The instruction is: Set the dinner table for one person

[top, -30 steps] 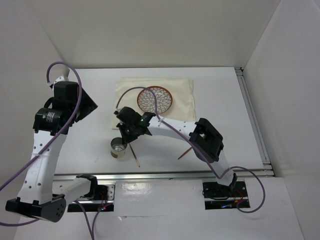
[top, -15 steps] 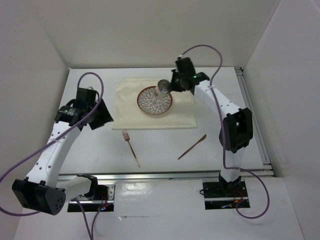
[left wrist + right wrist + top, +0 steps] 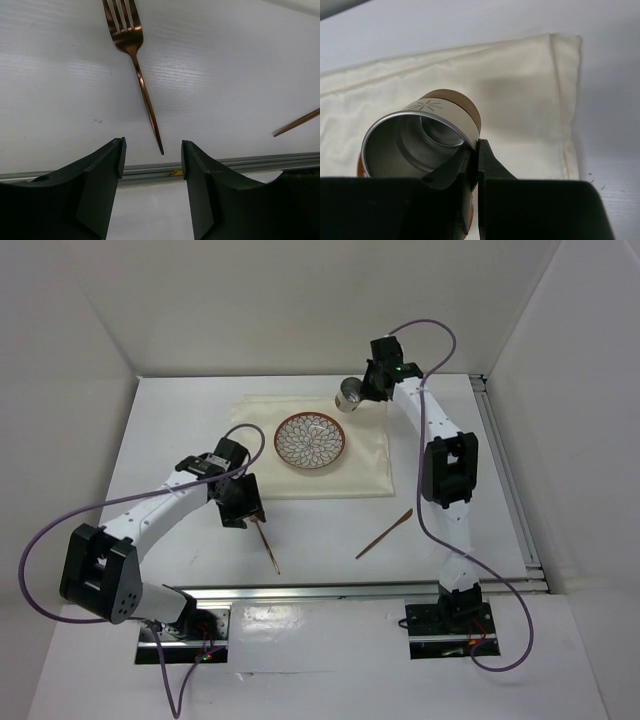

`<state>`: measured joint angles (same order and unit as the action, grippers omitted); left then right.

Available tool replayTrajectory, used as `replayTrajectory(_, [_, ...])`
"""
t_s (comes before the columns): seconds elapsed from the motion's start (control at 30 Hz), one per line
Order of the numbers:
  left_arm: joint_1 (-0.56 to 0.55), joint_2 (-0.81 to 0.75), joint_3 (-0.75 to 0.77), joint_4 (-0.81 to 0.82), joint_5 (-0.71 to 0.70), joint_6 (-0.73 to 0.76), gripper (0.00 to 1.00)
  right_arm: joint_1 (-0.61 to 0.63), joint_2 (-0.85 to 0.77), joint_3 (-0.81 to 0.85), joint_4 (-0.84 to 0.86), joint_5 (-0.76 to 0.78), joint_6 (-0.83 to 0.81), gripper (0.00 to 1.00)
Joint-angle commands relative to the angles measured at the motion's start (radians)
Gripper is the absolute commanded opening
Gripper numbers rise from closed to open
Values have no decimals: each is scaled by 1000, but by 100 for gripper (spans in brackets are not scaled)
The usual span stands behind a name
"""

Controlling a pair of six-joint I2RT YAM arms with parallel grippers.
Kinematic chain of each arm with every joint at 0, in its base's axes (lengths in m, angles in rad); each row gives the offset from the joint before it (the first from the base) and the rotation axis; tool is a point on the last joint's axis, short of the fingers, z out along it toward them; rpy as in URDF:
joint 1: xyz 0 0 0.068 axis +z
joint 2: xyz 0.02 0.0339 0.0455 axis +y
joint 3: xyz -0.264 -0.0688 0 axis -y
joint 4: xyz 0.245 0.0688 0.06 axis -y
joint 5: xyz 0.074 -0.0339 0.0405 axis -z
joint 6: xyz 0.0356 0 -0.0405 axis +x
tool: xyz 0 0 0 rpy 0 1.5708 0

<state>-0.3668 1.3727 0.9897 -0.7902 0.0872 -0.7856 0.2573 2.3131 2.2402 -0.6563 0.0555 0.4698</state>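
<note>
The bare cloth by the placemat's far corner (image 3: 360,418) is below, so my right gripper will next lower the steel cup there, clear of the plate (image 3: 310,439), and let go of the cup's rim.
The white dinner table (image 3: 180,430) carries a cream placemat (image 3: 365,455) with a patterned plate (image 3: 310,439) on it. My right gripper (image 3: 362,395) is shut on the rim of a steel cup (image 3: 349,396), held above the placemat's far right corner; the cup (image 3: 425,135) and cloth (image 3: 520,100) show in the right wrist view. A copper fork (image 3: 268,545) lies in front of the mat's near edge. My left gripper (image 3: 243,508) is open just over its tines end; the fork (image 3: 135,65) lies ahead of the fingers (image 3: 102,170). A copper knife (image 3: 384,534) lies near the front.
Silver rails run along the near edge (image 3: 330,590) and the right edge (image 3: 505,470) of the table. White walls enclose the left, back and right sides. The knife's handle end (image 3: 297,122) shows at the right of the left wrist view.
The right arm carried the cup from beside the fork, over the plate, to the mat's far right corner. The left arm swung from the far left down to the fork.
</note>
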Motion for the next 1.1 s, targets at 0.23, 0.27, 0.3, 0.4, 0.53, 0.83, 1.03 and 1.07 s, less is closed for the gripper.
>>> replayTrajectory(0.23, [-50, 58, 38, 32, -38, -21, 67, -16, 81, 53, -25, 135, -20, 0])
replayTrajectory(0.27, [-50, 71, 38, 32, -38, -30, 67, -16, 95, 53, -25, 135, -29, 0])
replayTrajectory(0.3, [-50, 71, 38, 32, -38, -30, 67, -16, 104, 53, -25, 135, -30, 0])
replayTrajectory(0.4, [-50, 103, 38, 42, -23, -30, 69, -16, 130, 53, -16, 155, -30, 0])
replayTrajectory(0.53, [-60, 138, 29, 42, -23, -30, 70, -16, 143, 53, 6, 164, -30, 11])
replayTrajectory(0.83, [-69, 157, 0, 69, -43, -49, 69, -16, -52, 7, 26, 136, -20, 100])
replayTrajectory(1.03, [-113, 195, -22, 118, -101, -105, 64, -16, -328, -186, 93, 101, -20, 100])
replayTrajectory(1.07, [-113, 195, -32, 118, -116, -133, 59, -16, -362, -215, 93, 101, -20, 100])
